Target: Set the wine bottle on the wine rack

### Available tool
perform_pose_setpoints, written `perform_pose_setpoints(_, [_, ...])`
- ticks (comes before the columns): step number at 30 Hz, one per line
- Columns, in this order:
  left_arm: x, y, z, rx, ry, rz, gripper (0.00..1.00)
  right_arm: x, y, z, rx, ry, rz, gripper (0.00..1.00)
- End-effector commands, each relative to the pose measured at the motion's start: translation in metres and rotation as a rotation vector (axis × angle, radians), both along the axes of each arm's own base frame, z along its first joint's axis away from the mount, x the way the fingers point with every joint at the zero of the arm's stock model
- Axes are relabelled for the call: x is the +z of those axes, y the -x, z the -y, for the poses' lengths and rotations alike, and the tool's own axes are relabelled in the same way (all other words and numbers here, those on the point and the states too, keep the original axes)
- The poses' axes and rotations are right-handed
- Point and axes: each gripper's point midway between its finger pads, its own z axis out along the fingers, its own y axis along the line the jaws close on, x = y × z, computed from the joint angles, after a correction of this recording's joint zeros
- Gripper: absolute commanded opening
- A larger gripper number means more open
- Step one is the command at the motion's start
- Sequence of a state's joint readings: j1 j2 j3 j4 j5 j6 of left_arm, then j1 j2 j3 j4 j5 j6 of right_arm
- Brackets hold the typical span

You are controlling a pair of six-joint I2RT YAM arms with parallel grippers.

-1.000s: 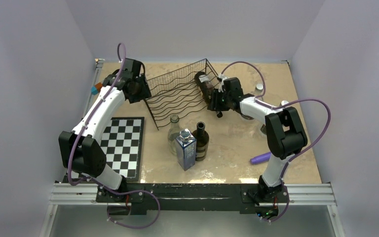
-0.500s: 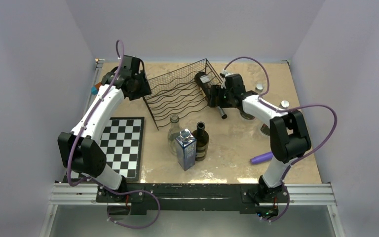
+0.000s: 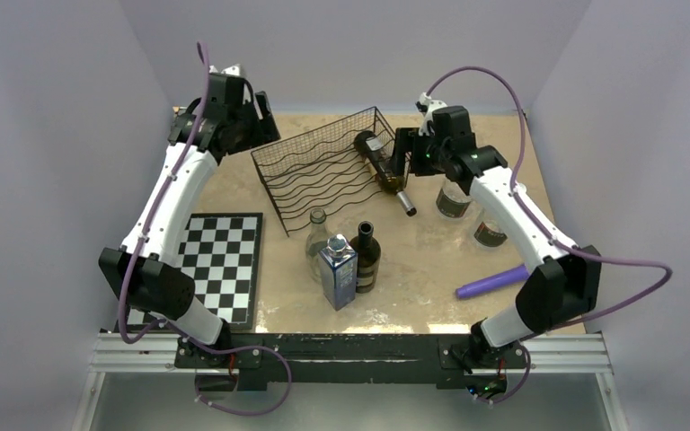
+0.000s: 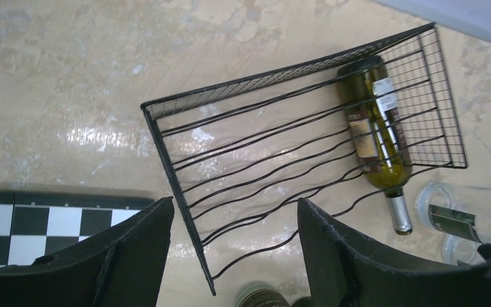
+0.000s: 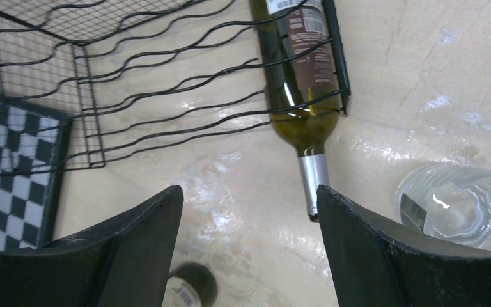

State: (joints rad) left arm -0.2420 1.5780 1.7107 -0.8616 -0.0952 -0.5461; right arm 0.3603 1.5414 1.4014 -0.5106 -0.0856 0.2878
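Note:
My right gripper is to swing back and left in the top view around the dark bottle at its neck (image 3: 366, 233), as that bottle still stands outside the rack (image 3: 323, 171).
The black wire wine rack (image 3: 323, 171) stands at the back middle of the table, its open front facing the arms. The green wine bottle (image 3: 380, 163) lies in the rack's right end, its silver-capped neck poking out at the front. My left gripper (image 3: 250, 126) hovers open above the rack's back left corner with nothing between its fingers. Its wrist view looks down on the rack (image 4: 281, 141) and the bottle (image 4: 374, 128). My right gripper (image 3: 404, 151) hangs open above the bottle, clear of it. The bottle (image 5: 297, 83) and the rack (image 5: 134, 83) lie below the right gripper (image 5: 249, 192).
A clear bottle (image 3: 316, 241), a dark bottle (image 3: 366, 256) and a blue bottle (image 3: 337, 271) stand together in front of the rack. A checkerboard (image 3: 225, 260) lies at the front left. Two glass jars (image 3: 452, 199) and a purple tube (image 3: 490, 281) sit at the right.
Both grippers have opened and lifted away. The right one let go of the bottle's neck and moved up and back. The left one rose from the rack's left end.

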Motion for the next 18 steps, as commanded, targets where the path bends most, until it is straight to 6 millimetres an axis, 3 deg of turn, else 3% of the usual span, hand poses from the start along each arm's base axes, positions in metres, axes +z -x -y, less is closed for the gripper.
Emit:
perform_pose_setpoints(1, [0.059,-0.014,0.007,-0.092,0.005,0.171,0.78,0.051,0.031,-0.011,0.092,-0.105,0.042,0.8])
perform_pose_setpoints(6, [0.126,-0.026,0.026,-0.209,0.047,0.381,0.9,0.106,0.074,-0.032,0.301,-0.223,0.126,0.81])
perform_pose_setpoints(9, [0.154,-0.022,0.044,-0.31,0.096,0.481,0.97,0.124,0.104,-0.043,0.451,-0.266,0.183,0.79])
perform_pose_setpoints(14, [0.174,-0.009,0.069,-0.472,0.163,0.55,0.98,0.128,0.155,-0.068,0.687,-0.266,0.251,0.77])
perform_pose_setpoints(18, [0.174,-0.01,0.076,-0.501,0.187,0.551,0.98,0.122,0.176,-0.083,0.78,-0.213,0.281,0.71])
